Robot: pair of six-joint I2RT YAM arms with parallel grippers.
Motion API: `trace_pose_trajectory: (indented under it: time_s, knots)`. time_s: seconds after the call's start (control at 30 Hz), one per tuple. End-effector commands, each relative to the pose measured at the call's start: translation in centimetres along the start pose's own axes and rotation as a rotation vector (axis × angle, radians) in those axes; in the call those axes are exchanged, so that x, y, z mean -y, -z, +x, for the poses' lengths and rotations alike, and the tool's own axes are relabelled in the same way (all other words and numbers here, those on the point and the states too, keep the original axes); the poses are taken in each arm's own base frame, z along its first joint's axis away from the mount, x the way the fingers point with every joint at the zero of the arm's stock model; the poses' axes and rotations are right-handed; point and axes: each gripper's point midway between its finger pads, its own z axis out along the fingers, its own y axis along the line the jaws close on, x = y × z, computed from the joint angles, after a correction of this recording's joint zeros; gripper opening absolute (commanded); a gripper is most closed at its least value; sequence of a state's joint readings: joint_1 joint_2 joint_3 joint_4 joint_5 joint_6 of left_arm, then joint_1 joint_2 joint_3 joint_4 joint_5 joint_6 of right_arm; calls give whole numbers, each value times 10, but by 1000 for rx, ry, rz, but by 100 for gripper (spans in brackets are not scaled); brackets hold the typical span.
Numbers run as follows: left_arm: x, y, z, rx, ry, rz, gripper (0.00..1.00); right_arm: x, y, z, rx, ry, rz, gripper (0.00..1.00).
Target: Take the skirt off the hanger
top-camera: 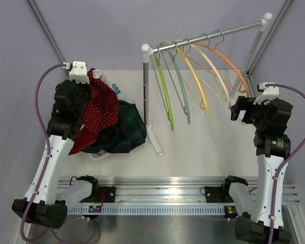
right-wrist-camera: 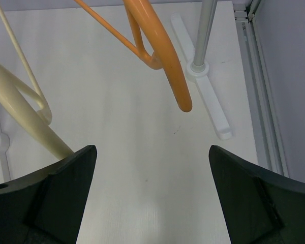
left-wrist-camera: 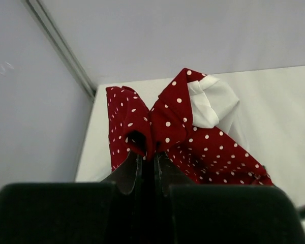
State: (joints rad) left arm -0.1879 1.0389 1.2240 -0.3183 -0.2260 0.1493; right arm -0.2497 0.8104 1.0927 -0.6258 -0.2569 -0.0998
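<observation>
My left gripper lowers over the dark green plaid garment (top-camera: 123,130) next and tips its fingers downward, because the red skirt hangs clear of every hanger.
My left gripper (top-camera: 91,81) is shut on a red skirt with white dots (top-camera: 97,113), holding it up at the left of the table. In the left wrist view the skirt (left-wrist-camera: 193,137) bunches at my fingertips (left-wrist-camera: 148,155), with a white lining showing. The skirt hangs down over a dark green plaid garment (top-camera: 123,131) on the table. Several empty hangers, among them a green one (top-camera: 163,91) and an orange one (top-camera: 229,68), hang on the rail (top-camera: 208,38). My right gripper (top-camera: 240,109) is open and empty near the orange hanger's tip (right-wrist-camera: 165,56).
The grey metal rack post (top-camera: 146,86) and its white foot (top-camera: 155,140) stand mid-table. The other rack foot (right-wrist-camera: 211,99) lies by the right wall. A cream hanger (right-wrist-camera: 18,119) hangs at the left of the right wrist view. A metal rail (top-camera: 168,188) runs along the near edge.
</observation>
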Motion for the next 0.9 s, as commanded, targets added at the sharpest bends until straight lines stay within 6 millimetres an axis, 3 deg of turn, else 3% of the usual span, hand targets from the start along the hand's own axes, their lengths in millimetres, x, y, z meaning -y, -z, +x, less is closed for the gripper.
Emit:
trace_pose_trajectory:
  time_s: [0.0,0.03,0.07,0.13,0.17,0.33,0.37,0.4,0.43,0.5,0.53,0.6,0.63,0.67,0.7,0.73,0.77,0.8,0.87]
  knots:
    - [27,10,12,48,270,125,0,-5,2,1,8,35,-37,100]
    - [36,8,33,-2,302,152,0,-6,2,2,7,38,-40,99]
    - [49,6,72,-96,375,165,0,-6,1,5,0,40,-42,100]
    - [72,4,114,-210,441,228,0,-6,1,9,-6,40,-46,100]
    - [82,6,149,-298,512,224,0,-6,1,9,-6,42,-47,100]
    - [108,8,234,-561,638,200,2,-7,2,10,-8,45,-50,100]
    - [109,7,240,-583,653,193,6,-7,2,10,-7,46,-52,99]
    - [110,7,242,-599,657,189,16,-8,3,10,-7,45,-55,100]
    - [109,8,247,-624,661,173,16,-8,2,10,-6,44,-53,99]
    - [108,6,244,-615,651,179,19,-8,3,10,-5,45,-53,99]
    - [104,5,237,-601,640,167,27,-8,3,10,-5,45,-53,100]
    - [94,4,214,-534,607,159,35,-8,4,10,-8,52,-52,99]
    - [90,4,194,-495,598,164,52,-7,5,9,-6,60,-50,100]
    - [85,5,180,-456,567,172,61,-8,6,10,-12,61,-52,100]
    - [77,8,152,-391,535,175,77,-7,6,9,-13,68,-53,99]
    - [74,12,149,-383,535,170,77,-7,6,10,-18,67,-51,99]
    - [68,13,125,-325,512,175,89,-7,7,10,-21,74,-52,100]
    - [63,18,105,-274,500,184,95,-6,7,11,-24,76,-47,99]
    - [54,26,74,-203,463,189,99,-5,9,10,-26,80,-38,99]
